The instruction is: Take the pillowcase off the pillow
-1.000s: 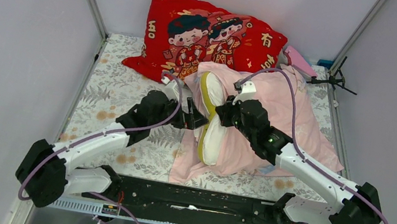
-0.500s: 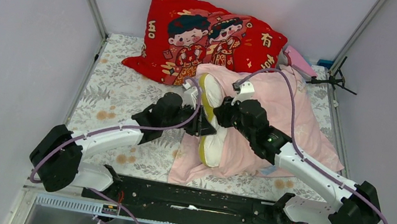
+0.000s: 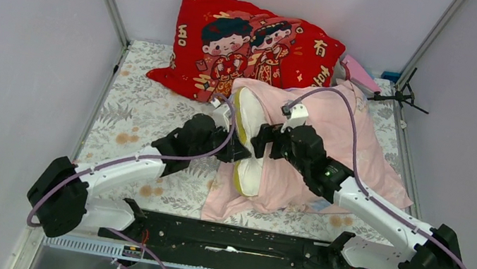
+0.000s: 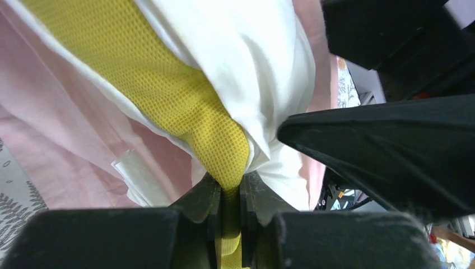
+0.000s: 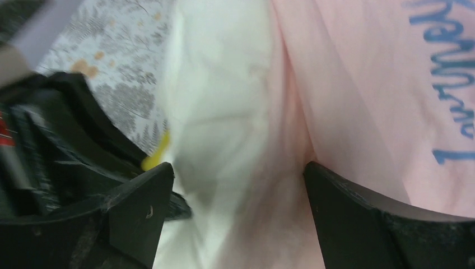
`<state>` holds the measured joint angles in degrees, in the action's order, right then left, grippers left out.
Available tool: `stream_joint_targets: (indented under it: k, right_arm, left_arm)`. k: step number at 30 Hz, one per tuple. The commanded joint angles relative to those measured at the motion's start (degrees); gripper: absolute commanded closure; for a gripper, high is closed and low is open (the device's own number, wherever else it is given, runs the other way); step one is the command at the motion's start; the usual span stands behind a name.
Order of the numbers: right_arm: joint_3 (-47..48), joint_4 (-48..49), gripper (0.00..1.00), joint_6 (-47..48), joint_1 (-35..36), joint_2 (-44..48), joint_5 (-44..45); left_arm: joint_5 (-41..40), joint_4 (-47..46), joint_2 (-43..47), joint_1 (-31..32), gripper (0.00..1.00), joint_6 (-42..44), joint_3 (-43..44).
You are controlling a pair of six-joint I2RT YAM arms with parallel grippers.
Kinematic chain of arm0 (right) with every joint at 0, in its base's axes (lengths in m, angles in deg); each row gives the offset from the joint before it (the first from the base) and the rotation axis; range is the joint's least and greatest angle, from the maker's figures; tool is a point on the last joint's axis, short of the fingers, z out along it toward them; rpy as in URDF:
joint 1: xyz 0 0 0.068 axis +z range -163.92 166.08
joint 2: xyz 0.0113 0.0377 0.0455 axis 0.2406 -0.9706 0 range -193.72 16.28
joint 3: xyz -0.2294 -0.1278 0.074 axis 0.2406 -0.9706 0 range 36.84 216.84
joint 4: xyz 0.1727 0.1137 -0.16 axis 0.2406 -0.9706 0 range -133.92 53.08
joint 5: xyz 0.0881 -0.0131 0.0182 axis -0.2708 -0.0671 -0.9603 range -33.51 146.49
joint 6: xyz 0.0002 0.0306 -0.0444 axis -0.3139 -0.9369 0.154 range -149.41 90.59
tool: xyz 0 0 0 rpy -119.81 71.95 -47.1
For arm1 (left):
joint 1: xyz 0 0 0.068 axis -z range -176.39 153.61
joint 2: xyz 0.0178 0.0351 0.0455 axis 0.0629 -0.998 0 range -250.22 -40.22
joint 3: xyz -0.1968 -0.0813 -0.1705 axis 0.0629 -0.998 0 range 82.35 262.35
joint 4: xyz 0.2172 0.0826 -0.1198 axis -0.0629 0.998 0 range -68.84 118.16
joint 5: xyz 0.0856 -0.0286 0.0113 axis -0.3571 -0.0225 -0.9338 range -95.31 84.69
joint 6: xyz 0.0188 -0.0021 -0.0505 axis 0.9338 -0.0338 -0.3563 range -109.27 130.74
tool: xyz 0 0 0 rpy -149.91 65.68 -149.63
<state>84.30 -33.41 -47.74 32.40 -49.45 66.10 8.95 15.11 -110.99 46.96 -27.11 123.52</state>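
The left gripper pulls left in the top view next, over the bare floral cloth, then releases the pillow's yellow side band, as the pillow [image 3: 251, 114] is still mostly inside the pillowcase.
The cream-white pillow [image 3: 251, 114] with yellow piping sticks out of the open left end of the pale pink pillowcase [image 3: 355, 145] at mid-table. In the left wrist view my left gripper [image 4: 228, 196] is shut on the yellow piping [image 4: 168, 84] of the pillow [image 4: 263, 67], with the pillowcase [image 4: 67, 145] behind. From above, the left gripper [image 3: 239, 150] sits at the pillow's left edge. My right gripper [image 3: 260, 140] hovers just to its right, open. Its fingers [image 5: 140, 196] straddle the pillow [image 5: 218, 112] where it meets the pillowcase [image 5: 358, 84], holding nothing.
A big red cartoon-printed cushion [image 3: 249, 43] leans at the back wall. A floral cloth [image 3: 139, 112] covers the table. A small black stand [image 3: 402, 96] and a pink object [image 3: 359, 70] lie at the back right. Metal frame posts edge both sides.
The left gripper came in from the left and shut on the pillow's yellow piping. The right gripper let go and opened wide.
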Motion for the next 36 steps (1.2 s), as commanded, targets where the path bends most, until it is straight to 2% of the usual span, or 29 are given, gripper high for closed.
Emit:
stream_joint_targets:
  k: [1, 8, 11, 13, 18, 22, 26, 30, 33, 36]
  right_arm:
    - [-2.3, -5.7, 0.06, 1.9, -0.1, 1.7, 4.6]
    - [-4.4, -9.6, 0.03, -0.7, -0.1, 1.9, 11.9]
    - [-4.5, -11.8, 0.02, -2.9, -0.1, 1.7, 17.6]
    - [-4.8, -13.4, 0.02, -5.4, -0.2, 1.7, 22.9]
    - [-6.2, -14.4, 0.0, -8.8, -1.1, 2.9, 29.2]
    - [-7.0, -14.8, 0.01, -10.9, -1.9, 4.3, 31.6]
    - [-8.1, -14.8, 0.0, -12.0, -2.5, 6.7, 34.4]
    - [-8.9, -14.8, 0.0, -12.3, -2.9, 9.9, 37.7]
    - [-9.0, -14.2, 0.0, -11.5, -3.0, 11.4, 38.2]
    - [-9.3, -11.6, 0.0, -10.0, -3.1, 12.7, 34.2]
  left_arm:
    - [-4.6, -3.3, 5.3, -0.5, 1.0, 0.4, -0.9]
    - [-9.0, -0.9, 12.4, -2.3, 1.0, -0.2, -2.2]
    - [-11.6, 1.9, 16.0, -3.4, 1.0, -0.4, -2.2]
    - [-15.6, 5.4, 18.3, -4.2, 1.0, 0.2, -1.4]
    - [-27.6, 17.2, 23.6, -6.3, 1.0, -0.3, 1.9]
    - [-32.4, 20.2, 30.7, -7.0, 1.0, -3.4, 0.5]
    - [-43.9, 25.6, 39.7, -7.1, 1.0, -7.0, -1.1]
    - [-49.9, 25.3, 51.5, -7.1, 1.0, -7.4, -4.8]
    - [-51.1, 25.8, 53.6, -7.1, 1.0, -7.8, -6.0]
    - [-49.5, 26.0, 50.7, -7.1, 1.0, -7.9, -5.7]
